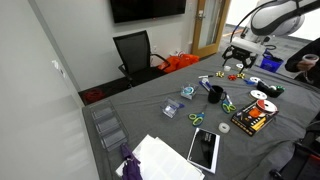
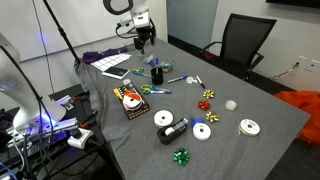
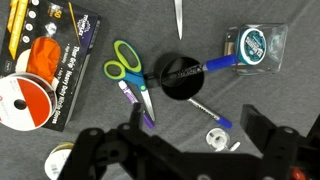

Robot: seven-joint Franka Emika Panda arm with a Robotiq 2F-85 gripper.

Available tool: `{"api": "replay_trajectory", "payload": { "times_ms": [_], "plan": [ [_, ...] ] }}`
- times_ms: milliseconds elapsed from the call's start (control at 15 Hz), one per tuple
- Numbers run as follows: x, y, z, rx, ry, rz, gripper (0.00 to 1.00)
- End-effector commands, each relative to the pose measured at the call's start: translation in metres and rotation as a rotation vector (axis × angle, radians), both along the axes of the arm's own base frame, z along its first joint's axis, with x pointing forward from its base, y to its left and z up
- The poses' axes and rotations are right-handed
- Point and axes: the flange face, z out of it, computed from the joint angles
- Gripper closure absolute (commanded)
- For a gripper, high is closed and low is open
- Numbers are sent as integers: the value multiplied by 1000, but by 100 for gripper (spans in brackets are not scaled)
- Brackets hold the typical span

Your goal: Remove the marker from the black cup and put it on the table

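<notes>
I will next lower my gripper outward and turn it to straddle the blue marker's raised end (image 3: 220,63), which is below and outward of it, because that end clears the cup (image 3: 172,78).
The black cup (image 3: 172,78) stands on the dark grey table (image 3: 90,125), seen from above in the wrist view. A blue marker (image 3: 215,64) sticks out of it and leans toward a clear box (image 3: 252,45). My gripper (image 3: 194,120) is open and empty, and hovers above the table just short of the cup. In both exterior views the gripper (image 1: 241,52) (image 2: 141,42) hangs high above the table, with the cup (image 1: 215,95) (image 2: 157,76) below it and off to one side.
Green scissors (image 3: 125,66) and a purple marker (image 3: 136,106) lie against the cup. A blue-capped pen (image 3: 208,112) and a small white roll (image 3: 215,137) lie between my fingers. An orange-and-black package (image 3: 50,60), white tape rolls (image 2: 203,131), a tablet (image 1: 204,150) and an office chair (image 1: 135,50) are around.
</notes>
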Motion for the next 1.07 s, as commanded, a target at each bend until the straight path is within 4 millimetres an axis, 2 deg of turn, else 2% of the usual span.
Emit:
{"api": "replay_trajectory", "payload": {
  "times_ms": [0, 133, 467, 867, 1000],
  "plan": [
    [2, -1, -2, -1, 3, -7, 0],
    [2, 2, -4, 27, -11, -57, 0],
    [19, 13, -39, 27, 9, -364, 0],
    [43, 41, -89, 62, 80, -683, 0],
    [50, 47, -97, 105, 92, -752, 0]
  ]
}}
